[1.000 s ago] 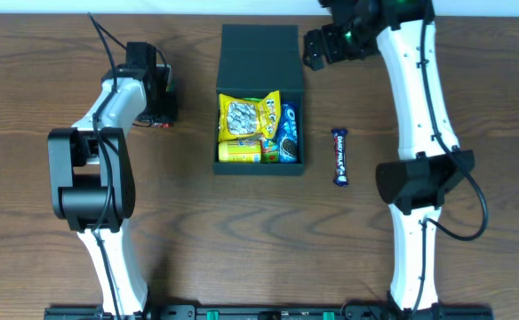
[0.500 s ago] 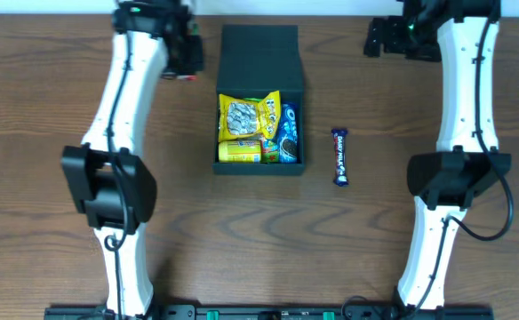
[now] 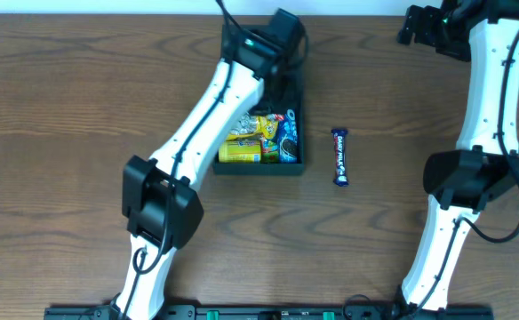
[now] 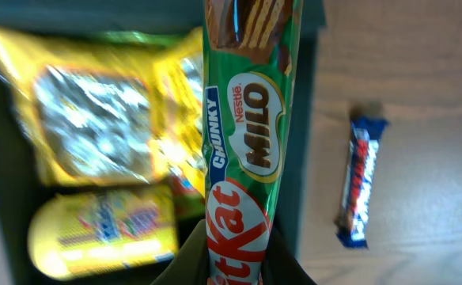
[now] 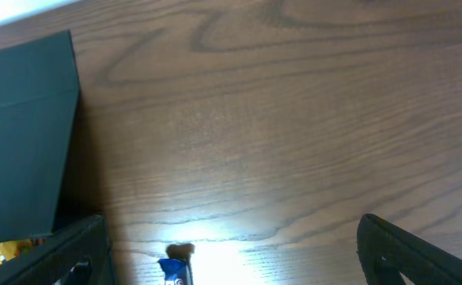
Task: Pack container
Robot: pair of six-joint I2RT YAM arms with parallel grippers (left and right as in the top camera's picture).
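My left gripper will move back toward the blue cookie pack [image 3: 287, 133] and let go of the KitKat Chunky Milo bar, because the container stands open beneath the bar.
The dark green-black container [image 3: 259, 168] stands open at the table's middle back, its flap lid [image 5: 25, 134] lying behind it. Inside are yellow snack packets [image 3: 242, 151] and a blue cookie pack [image 3: 287, 133]; the yellow packets also show in the left wrist view [image 4: 96, 119]. My left gripper [image 3: 282, 37] is shut on a green KitKat Chunky Milo bar [image 4: 251, 119] and holds it above the container's right side. My right gripper [image 3: 418, 27] is open and empty at the far back right, its jaws [image 5: 239, 253] over bare table.
A blue Dairy Milk bar [image 3: 339, 156] lies on the wooden table just right of the container; it shows in the left wrist view [image 4: 359, 182] and its tip shows in the right wrist view [image 5: 176, 269]. The table's back edge is close behind the lid.
My left arm swung from the table's back left to over the container, carrying the KitKat bar. My right arm moved further right toward the back corner.
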